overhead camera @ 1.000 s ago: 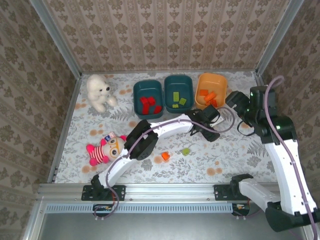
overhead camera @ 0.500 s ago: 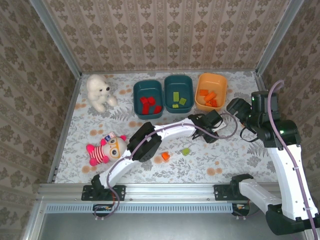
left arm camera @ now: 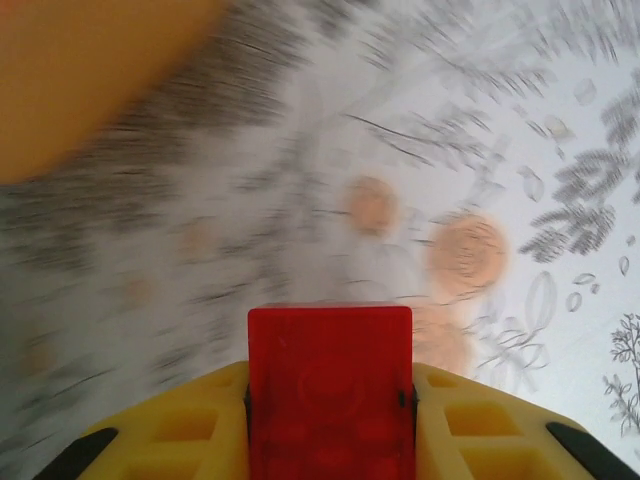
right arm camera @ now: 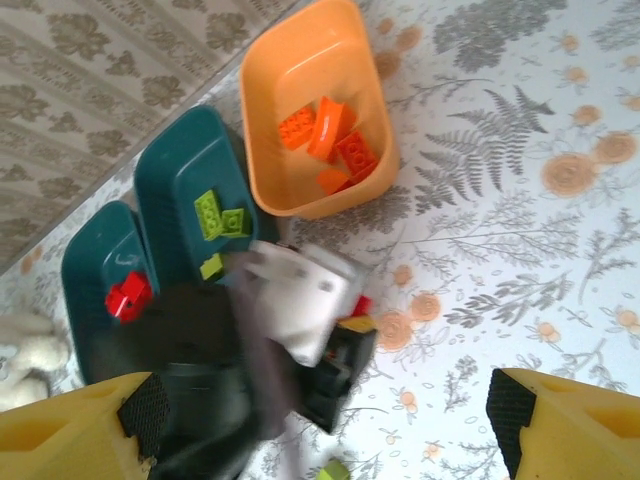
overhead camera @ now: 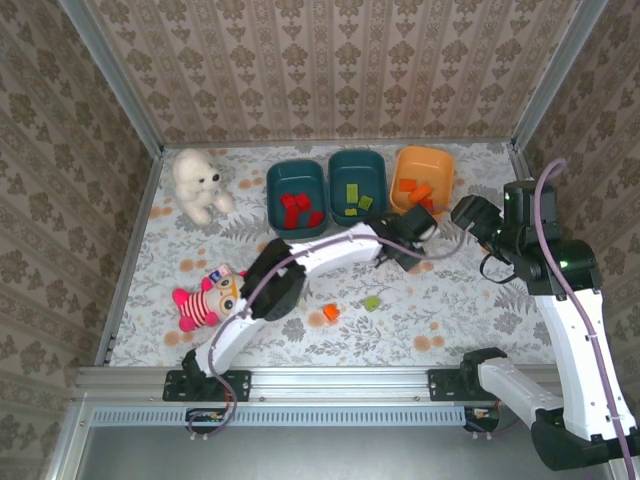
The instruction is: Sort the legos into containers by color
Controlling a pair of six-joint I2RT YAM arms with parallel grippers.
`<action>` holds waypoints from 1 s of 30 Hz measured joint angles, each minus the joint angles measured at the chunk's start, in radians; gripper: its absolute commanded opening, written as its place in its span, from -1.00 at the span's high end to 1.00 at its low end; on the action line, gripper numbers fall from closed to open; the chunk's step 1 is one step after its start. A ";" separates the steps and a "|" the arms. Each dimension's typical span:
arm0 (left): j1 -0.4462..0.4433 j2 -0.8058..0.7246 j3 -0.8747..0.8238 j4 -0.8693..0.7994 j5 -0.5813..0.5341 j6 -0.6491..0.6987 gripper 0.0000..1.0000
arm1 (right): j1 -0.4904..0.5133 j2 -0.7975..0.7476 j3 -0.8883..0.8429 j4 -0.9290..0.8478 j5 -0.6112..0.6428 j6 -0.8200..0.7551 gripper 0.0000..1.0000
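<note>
The left gripper swings outward and across next, past the green legos' container, over the teal container with red legos to release the brick, since its color matches.
My left gripper (left arm camera: 330,405) is shut on a red lego (left arm camera: 330,380), its yellow fingers (left arm camera: 190,425) pressing both sides. From above, the left gripper (overhead camera: 405,240) hangs just in front of the orange container (overhead camera: 447,170). The right wrist view also catches the red lego (right arm camera: 362,305) at that gripper's tip. My right gripper (overhead camera: 470,215) is open and holds nothing, to the right of the left one. One teal container (overhead camera: 271,195) holds red legos and the other (overhead camera: 357,153) green ones. An orange lego (overhead camera: 330,313) and a green lego (overhead camera: 371,302) lie loose on the table.
A white plush bear (overhead camera: 198,183) sits at the back left. A striped doll (overhead camera: 210,297) lies at the near left. The left arm stretches across the table's middle, above the loose legos. Patterned walls close in three sides.
My left gripper has shut on the red lego and moved back and slightly left toward the containers. The right arm dropped a little nearer, then stayed still.
</note>
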 measured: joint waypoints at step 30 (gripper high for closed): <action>0.657 0.111 0.109 -0.048 0.251 -0.463 0.38 | 0.383 0.393 -0.052 0.339 -0.240 -0.054 -0.69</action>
